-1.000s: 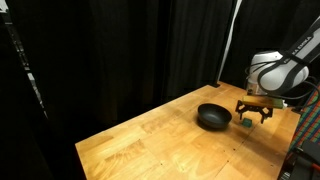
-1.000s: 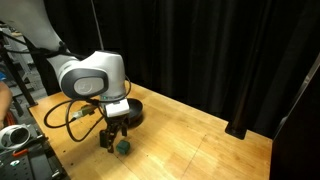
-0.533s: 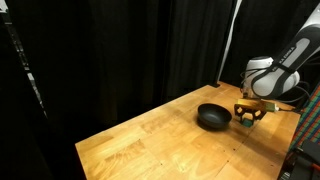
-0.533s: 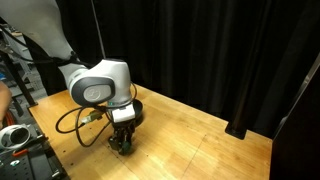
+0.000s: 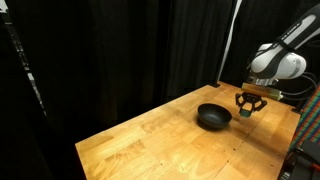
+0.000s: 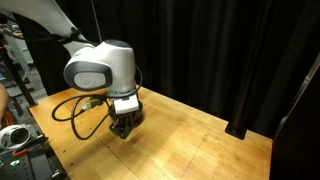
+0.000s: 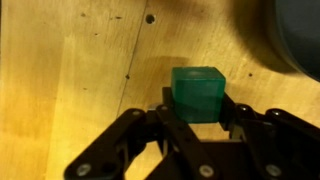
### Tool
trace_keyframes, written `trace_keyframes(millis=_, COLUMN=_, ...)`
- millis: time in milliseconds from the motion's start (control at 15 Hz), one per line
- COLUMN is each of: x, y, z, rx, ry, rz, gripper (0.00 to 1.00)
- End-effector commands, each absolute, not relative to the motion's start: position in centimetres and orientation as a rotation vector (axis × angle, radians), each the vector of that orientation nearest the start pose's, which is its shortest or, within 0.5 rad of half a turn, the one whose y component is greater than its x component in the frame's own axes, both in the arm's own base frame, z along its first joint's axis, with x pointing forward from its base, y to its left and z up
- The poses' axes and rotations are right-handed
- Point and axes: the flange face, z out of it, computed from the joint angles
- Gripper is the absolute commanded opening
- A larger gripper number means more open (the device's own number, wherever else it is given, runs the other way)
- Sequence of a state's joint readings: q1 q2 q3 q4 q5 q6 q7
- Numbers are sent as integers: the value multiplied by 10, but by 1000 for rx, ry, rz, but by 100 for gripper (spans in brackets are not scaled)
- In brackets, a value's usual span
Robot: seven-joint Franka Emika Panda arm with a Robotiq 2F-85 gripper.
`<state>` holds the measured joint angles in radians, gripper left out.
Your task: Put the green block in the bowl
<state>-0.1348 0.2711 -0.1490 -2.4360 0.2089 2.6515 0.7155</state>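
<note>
The green block now hangs low beside the bowl, so next my gripper should rise past the bowl's rim and move over the black bowl's opening (image 5: pixel 214 113) to release the block there.
In the wrist view the green block (image 7: pixel 197 90), a small green cube, sits between the two black fingers of my gripper (image 7: pixel 197 112), which is shut on it. The wooden tabletop shows below it. A curved piece of the black bowl (image 7: pixel 300 35) fills that view's top right corner. In an exterior view the gripper (image 5: pixel 247 107) hangs a little above the table with the block (image 5: pixel 247 113) at its tip, just beside the bowl (image 5: pixel 213 116). In an exterior view the gripper (image 6: pixel 122 127) covers most of the bowl, and the block is hard to make out.
The wooden table (image 5: pixel 150 140) is ringed by black curtains. Cables (image 6: pixel 75 112) loop from the wrist toward the table's edge. Equipment stands at the side of the table (image 6: pixel 15 135). Bare wood stretches away from the bowl.
The jaws were open around the block on the table. They have closed on it, and the gripper has risen with the block off the wood.
</note>
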Motion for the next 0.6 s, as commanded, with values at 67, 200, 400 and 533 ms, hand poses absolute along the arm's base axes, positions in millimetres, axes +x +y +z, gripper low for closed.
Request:
trace_keyframes(millis=67, x=463, y=-124, z=267, rx=-2526, ry=1552, rz=-15, gripper=18)
trace_keyframes(millis=200, x=473, y=-109, z=278, rx=-2524, ry=1482, rz=-38, gripper=18)
trace_keyframes(millis=400, x=487, y=-80, z=279, rx=-2529, ry=1377, rz=-38, gripper=29)
trace_keyframes(millis=533, x=493, y=-62, z=274, rx=-2529, ry=1318, rz=-12, gripper=70)
